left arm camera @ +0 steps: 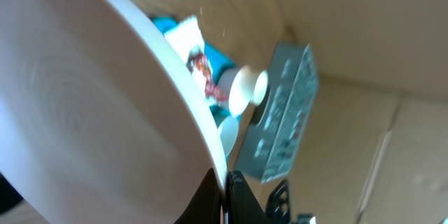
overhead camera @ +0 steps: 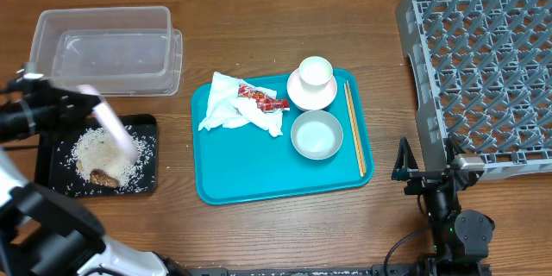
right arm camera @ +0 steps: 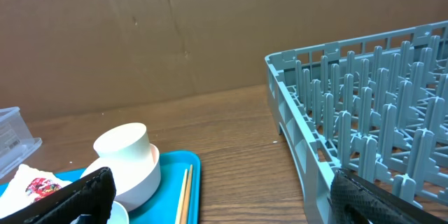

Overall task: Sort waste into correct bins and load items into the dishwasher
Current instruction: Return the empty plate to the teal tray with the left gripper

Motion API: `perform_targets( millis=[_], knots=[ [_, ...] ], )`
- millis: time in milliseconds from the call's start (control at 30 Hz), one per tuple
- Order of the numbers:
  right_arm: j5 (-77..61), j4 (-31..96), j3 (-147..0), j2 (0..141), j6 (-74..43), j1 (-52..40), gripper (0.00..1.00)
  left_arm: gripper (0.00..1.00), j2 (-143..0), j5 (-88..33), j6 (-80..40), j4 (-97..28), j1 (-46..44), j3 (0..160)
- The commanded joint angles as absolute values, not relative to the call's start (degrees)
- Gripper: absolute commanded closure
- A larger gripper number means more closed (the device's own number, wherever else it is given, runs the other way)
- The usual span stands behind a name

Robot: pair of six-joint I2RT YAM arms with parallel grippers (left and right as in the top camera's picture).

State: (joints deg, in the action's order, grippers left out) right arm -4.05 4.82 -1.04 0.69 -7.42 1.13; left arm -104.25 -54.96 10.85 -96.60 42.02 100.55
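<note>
My left gripper will swing over, lower the plate (overhead camera: 110,123) flat and let go of the plate's rim, because the teal tray's bare near area is to the gripper's right in the overhead view.
My left gripper (overhead camera: 62,101) is shut on the rim of the large white plate (overhead camera: 110,123) and holds it tilted on edge above the black tray (overhead camera: 147,181). Rice grains (overhead camera: 103,151) and a brown food scrap (overhead camera: 104,176) lie in that tray. In the left wrist view the plate (left arm camera: 91,105) fills the left side, with the jaws (left arm camera: 225,190) pinching its rim. The clear tub (overhead camera: 103,47) stands behind. My right gripper (right arm camera: 224,196) is open and empty beside the grey dish rack (overhead camera: 483,60). A cup (overhead camera: 316,71) stands in a bowl (overhead camera: 310,95).
The teal tray (overhead camera: 224,191) holds a crumpled napkin (overhead camera: 226,103), a red-and-white wrapper (overhead camera: 263,99), a bowl (overhead camera: 316,134) and chopsticks (overhead camera: 354,128). The right wrist view shows the cup (right arm camera: 126,157), chopsticks (right arm camera: 185,196) and rack (right arm camera: 364,126).
</note>
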Motion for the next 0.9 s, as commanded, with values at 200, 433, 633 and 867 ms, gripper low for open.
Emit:
perform_targets(
  millis=[200, 433, 633, 867],
  knots=[
    [-3.5, 4.6, -0.5, 0.2, -7.0, 1.3, 0.0, 0.96, -92.5, -41.8, 5.4, -96.8, 17.4, 100.6],
    [-3.5, 4.6, -0.5, 0.2, -7.0, 1.3, 0.0, 0.96, -92.5, -27.4, -7.6, -91.0, -8.1, 95.8],
    [-3.5, 4.6, -0.5, 0.2, -7.0, 1.3, 0.0, 0.96, -92.7, -13.8, -24.4, -75.5, -25.3, 84.8],
    [-3.5, 4.6, -0.5, 0.2, -7.0, 1.3, 0.0, 0.96, -96.6, -0.8, -35.2, -62.6, -36.3, 75.2]
  ],
)
